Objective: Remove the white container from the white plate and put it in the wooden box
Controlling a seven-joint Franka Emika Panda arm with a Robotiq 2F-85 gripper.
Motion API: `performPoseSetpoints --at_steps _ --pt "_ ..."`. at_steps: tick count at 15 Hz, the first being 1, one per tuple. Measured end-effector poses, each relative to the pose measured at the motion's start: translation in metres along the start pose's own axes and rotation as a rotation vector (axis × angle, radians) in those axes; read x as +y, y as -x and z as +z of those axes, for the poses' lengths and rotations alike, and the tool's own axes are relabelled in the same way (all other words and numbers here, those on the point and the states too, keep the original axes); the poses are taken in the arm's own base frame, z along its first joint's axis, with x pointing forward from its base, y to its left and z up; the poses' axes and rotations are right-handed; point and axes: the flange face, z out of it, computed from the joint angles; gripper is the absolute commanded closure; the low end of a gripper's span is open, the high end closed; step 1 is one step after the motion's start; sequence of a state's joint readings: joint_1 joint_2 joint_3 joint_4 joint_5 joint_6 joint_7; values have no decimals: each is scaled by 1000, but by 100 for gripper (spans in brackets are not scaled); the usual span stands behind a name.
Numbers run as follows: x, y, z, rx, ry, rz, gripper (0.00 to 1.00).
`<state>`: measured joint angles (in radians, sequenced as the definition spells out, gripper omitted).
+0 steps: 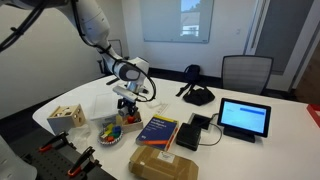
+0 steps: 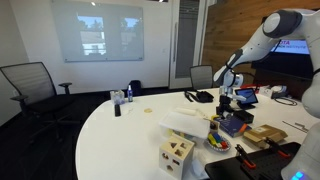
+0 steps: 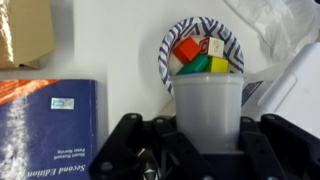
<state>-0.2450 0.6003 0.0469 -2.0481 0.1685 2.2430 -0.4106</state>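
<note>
The gripper will next move outward and lower the white container into the open wooden box to let go of it there, because the box stands past the plate (image 3: 172, 45), next to the blue book.
My gripper (image 3: 208, 140) is shut on the white container (image 3: 208, 105), a plain white tub held upright between the fingers. It hangs above the table in both exterior views (image 1: 126, 102) (image 2: 226, 103). Below it in the wrist view lies a round plate (image 3: 172, 45) with a blue-patterned white rim, holding several coloured blocks; it also shows in an exterior view (image 1: 108, 133). The pale wooden box (image 1: 65, 117) with shaped holes stands near the table edge, apart from the gripper, and shows in the exterior view from the opposite side too (image 2: 177, 155).
A blue book (image 3: 45, 130) (image 1: 158, 130) lies beside the plate. A brown cardboard package (image 1: 163, 163), a tablet (image 1: 244, 118), black devices (image 1: 197, 96), a white paper sheet (image 1: 92, 98) and clamps at the table edge (image 1: 70, 158) are around. Chairs stand behind the table.
</note>
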Motion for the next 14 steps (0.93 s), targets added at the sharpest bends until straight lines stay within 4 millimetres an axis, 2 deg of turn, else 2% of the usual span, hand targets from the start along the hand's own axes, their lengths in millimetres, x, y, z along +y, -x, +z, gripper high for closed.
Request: performPoseSetpoints --at_steps 5,10,11,12,14 --pt "9 -47 0 5 -9 -11 98" --pt "-3 -86 17 -35 -34 -50 98" --pt "-6 -92 21 -41 -35 -56 68" --pt "-7 -97 24 -47 -36 -61 66" --pt "-9 -103 30 -50 -37 -66 52"
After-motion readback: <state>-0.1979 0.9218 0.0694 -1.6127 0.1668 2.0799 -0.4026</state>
